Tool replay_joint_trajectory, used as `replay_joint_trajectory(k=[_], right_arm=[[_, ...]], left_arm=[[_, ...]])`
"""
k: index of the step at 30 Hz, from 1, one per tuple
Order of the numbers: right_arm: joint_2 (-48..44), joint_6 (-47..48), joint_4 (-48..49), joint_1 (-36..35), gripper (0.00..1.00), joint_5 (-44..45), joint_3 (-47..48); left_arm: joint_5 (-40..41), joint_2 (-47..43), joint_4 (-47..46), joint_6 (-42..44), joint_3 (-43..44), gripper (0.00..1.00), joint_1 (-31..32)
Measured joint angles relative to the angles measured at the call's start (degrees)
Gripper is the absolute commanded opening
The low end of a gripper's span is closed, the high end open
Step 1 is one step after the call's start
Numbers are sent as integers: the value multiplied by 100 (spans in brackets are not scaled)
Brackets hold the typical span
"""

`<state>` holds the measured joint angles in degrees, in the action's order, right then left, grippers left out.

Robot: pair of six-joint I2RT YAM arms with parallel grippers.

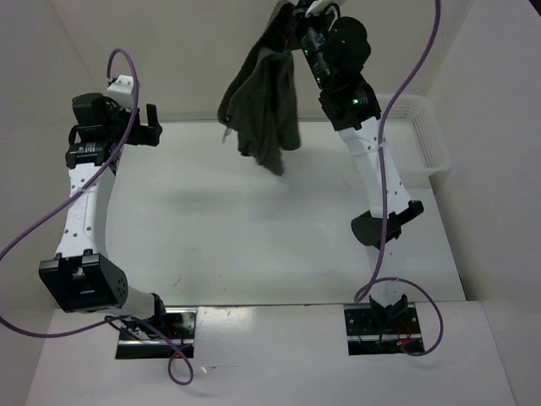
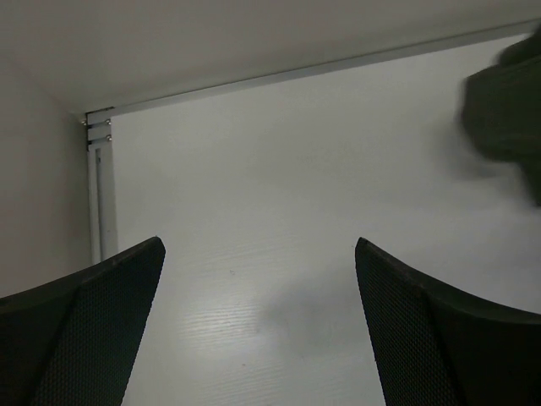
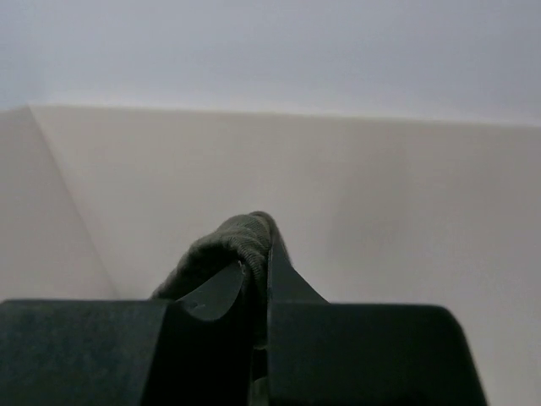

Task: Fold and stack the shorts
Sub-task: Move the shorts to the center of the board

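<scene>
My right gripper lowers next, fingers tilting down toward the far middle of the table, and releases the bunched shorts there, since that spot is bare.
The dark olive-green shorts (image 1: 264, 97) hang bunched in the air above the far middle of the table. My right gripper (image 1: 303, 19) is shut on their top edge, high at the top of the overhead view. In the right wrist view a fold of the cloth (image 3: 224, 254) is pinched between the fingers. My left gripper (image 1: 142, 125) is open and empty at the far left of the table, left of the shorts. In the left wrist view a dark blurred edge of the shorts (image 2: 507, 110) shows at the right, beyond the fingers (image 2: 423, 321).
A white mesh basket (image 1: 423, 135) stands at the far right edge of the white table (image 1: 237, 228). Walls close in the back and both sides. Purple cables loop off both arms.
</scene>
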<state>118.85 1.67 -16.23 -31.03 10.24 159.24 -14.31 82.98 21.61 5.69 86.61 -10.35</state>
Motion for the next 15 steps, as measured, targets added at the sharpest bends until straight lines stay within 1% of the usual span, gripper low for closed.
replay_joint_trajectory(k=[3,7,10,12,15], right_arm=[[254,-142,-341,33,0,-92,52],[442,-374,-903,52,0,-420,52],[415,-472,-1167,52,0,-658,39],[269,-507,-1187,52,0,-686,-153],[-264,-503,-1172,52,0,-675,-953]], left_arm=[[-308,-127,199,46,9,100,-7],[-745,-160,490,186,118,100,245],[-859,-160,586,232,127,100,391],[-848,-160,595,317,127,100,391],[-852,-160,584,334,127,100,376]])
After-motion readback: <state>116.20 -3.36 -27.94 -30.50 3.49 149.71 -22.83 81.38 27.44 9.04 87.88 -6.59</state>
